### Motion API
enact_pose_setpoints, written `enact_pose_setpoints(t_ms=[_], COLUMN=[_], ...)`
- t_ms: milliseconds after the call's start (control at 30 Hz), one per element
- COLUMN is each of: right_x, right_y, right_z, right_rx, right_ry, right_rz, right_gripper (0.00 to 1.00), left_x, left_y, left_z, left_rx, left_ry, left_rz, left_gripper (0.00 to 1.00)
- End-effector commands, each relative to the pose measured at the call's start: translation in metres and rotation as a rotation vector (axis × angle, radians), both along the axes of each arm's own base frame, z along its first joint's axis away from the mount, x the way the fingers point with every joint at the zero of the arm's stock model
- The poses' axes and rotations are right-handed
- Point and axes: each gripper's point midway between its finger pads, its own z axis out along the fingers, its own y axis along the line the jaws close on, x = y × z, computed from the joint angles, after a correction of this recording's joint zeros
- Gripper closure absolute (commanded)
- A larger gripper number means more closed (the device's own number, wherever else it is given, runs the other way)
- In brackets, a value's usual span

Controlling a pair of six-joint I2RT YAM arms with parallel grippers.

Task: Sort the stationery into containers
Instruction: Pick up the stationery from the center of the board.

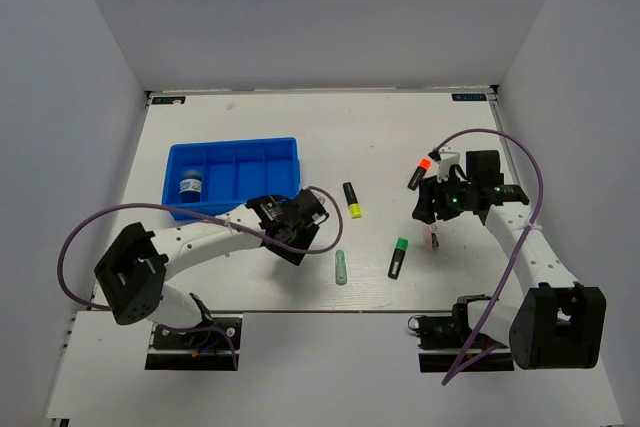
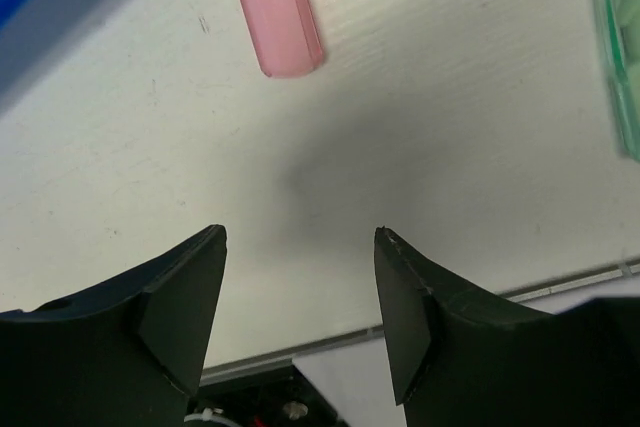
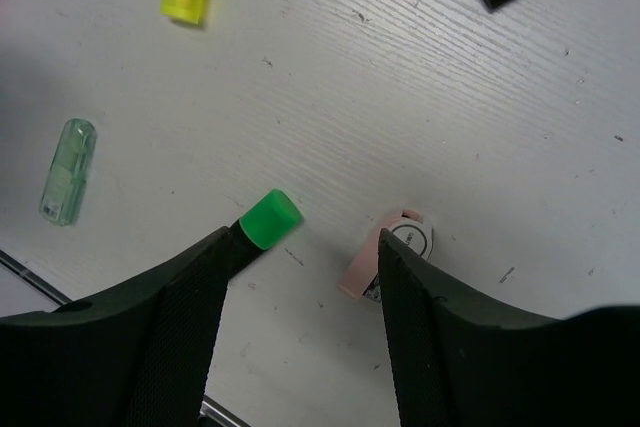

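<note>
The pink stick lies clear on the tabletop ahead of my open fingers, so my left gripper will move down over it next, with a finger on each long side of the stick.
The blue tray lies at the back left with a small blue-white cylinder in one compartment. My left gripper hovers just in front of the tray's right corner and is open over bare table. A pink stick lies ahead of it and a mint stick to its right. My right gripper is open. A green-capped highlighter lies by its left finger, and a pale pink piece is partly hidden behind its right finger. Neither gripper holds anything.
A yellow-capped highlighter lies mid-table, the mint stick near the front edge, and an orange-capped highlighter behind the right gripper. White walls enclose the table on three sides. Purple cables loop from both arms.
</note>
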Motion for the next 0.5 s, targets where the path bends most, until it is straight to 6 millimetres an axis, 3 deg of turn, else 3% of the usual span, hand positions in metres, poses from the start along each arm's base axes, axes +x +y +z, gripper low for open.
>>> enact_pose_setpoints(t_ms=[0,267,467], right_x=[0.009,0.008,0.008], right_y=[0.000,-0.001,0.000], right_z=[0.016,0.014,0.014], right_rx=[-0.004,-0.002,0.001], right_ry=[-0.049,-0.044,-0.041], right_rz=[0.001,0.001,0.007], right_gripper=[0.37,0.37,0.37], left_x=[0.029,0.051,0.061], left_y=[-0.013,-0.040,-0.036], left_z=[0.009,-0.021,-0.034], left_rx=[-0.035,-0.108,-0.072], left_ry=[-0.212,-0.323,-0.364], left_rz=[0.112,0.114,0.167], left_gripper=[0.29,0.29,0.29])
